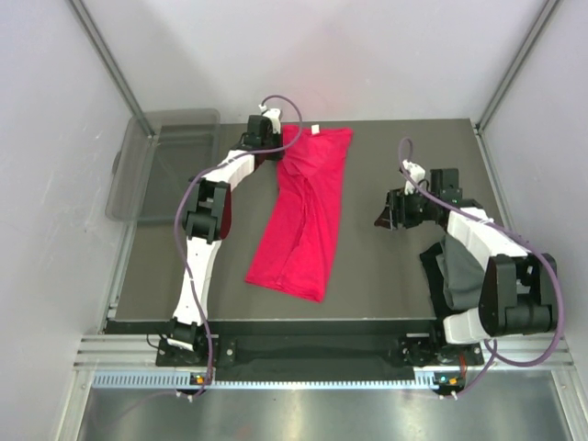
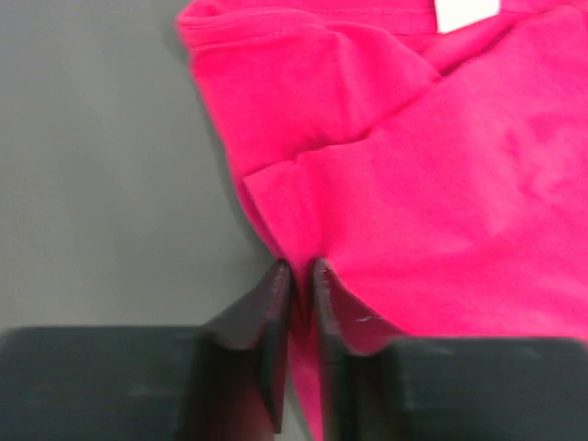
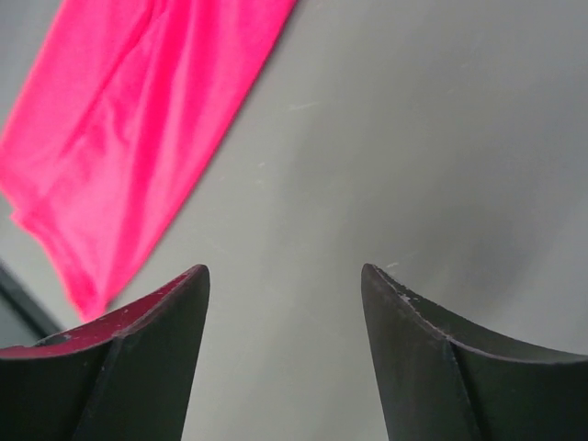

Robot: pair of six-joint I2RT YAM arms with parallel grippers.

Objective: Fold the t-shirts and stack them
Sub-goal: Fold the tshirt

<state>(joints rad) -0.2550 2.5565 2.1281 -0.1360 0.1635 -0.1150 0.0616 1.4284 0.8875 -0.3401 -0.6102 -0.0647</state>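
Note:
The red shirt lies crooked, so my right gripper comes back and to the left in the top view next, down onto the hem's near corner [image 1: 319, 298] [image 3: 91, 309].
A bright red t-shirt [image 1: 308, 216] lies folded lengthwise into a long strip across the middle of the dark table [image 1: 386, 156], its white tag [image 1: 315, 130] at the far end. My left gripper [image 1: 266, 152] is at the shirt's far left corner. In the left wrist view its jaws [image 2: 301, 271] stand nearly together with a pinch of the red cloth [image 2: 441, 184] between them. My right gripper [image 1: 384, 217] hovers open over bare table to the right of the shirt [image 3: 138, 110], nothing between its fingers [image 3: 285, 276]. Dark grey t-shirts [image 1: 455, 271] lie folded under my right arm.
A clear plastic bin [image 1: 165, 165] stands off the table's far left corner. White walls with metal rails close the workspace on the left, right and back. The right arm's cable loops above the dark stack.

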